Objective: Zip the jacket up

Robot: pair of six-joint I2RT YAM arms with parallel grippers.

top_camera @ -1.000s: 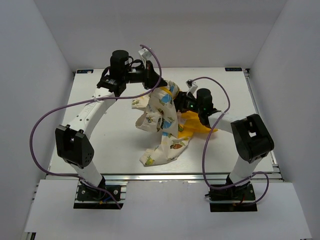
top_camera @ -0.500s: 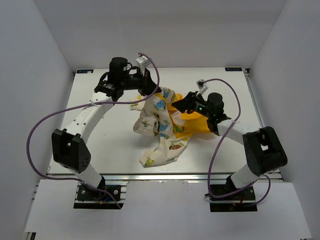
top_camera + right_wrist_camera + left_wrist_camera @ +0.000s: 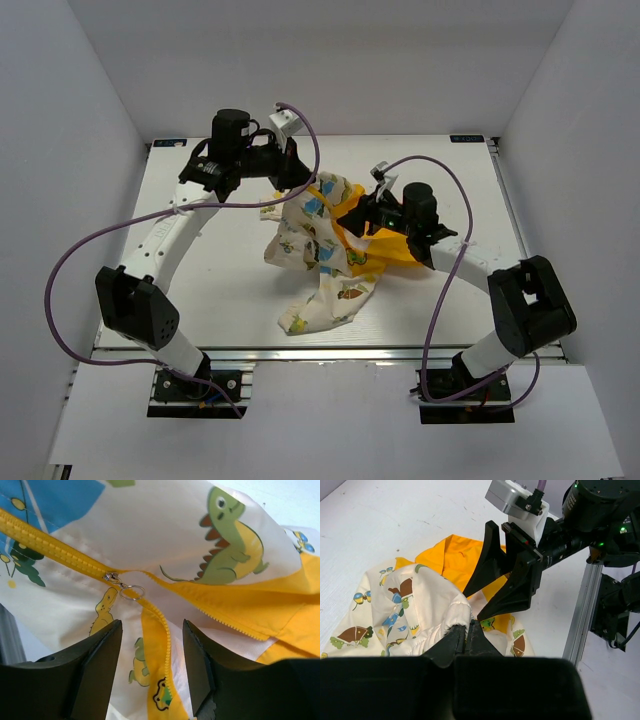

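Note:
Next, my left gripper draws the jacket's bunched hem to the left in the top view, lowers it and releases, as bare tabletop lies below on that side.
The jacket [image 3: 318,250], cream with cartoon prints and yellow lining, hangs bunched at mid table. My left gripper [image 3: 300,182] is shut on its white ribbed hem [image 3: 451,619] and holds it up. My right gripper [image 3: 352,213] is open, its fingers [image 3: 492,560] pointing at the fabric from the right. In the right wrist view the yellow zipper [image 3: 155,617] runs between my open fingers [image 3: 97,652], with the slider and its ring pull [image 3: 131,592] just above the gap [image 3: 150,630]. The zipper is joined left of the slider and splits apart to its right.
The white table [image 3: 200,270] has a metal rail [image 3: 320,352] along its near edge. Purple cables [image 3: 90,250] loop from both arms. White walls enclose the table on three sides.
My left gripper has lifted the jacket's hem up and slightly left. My right gripper swung out to the right, then came back left, close to the zipper.

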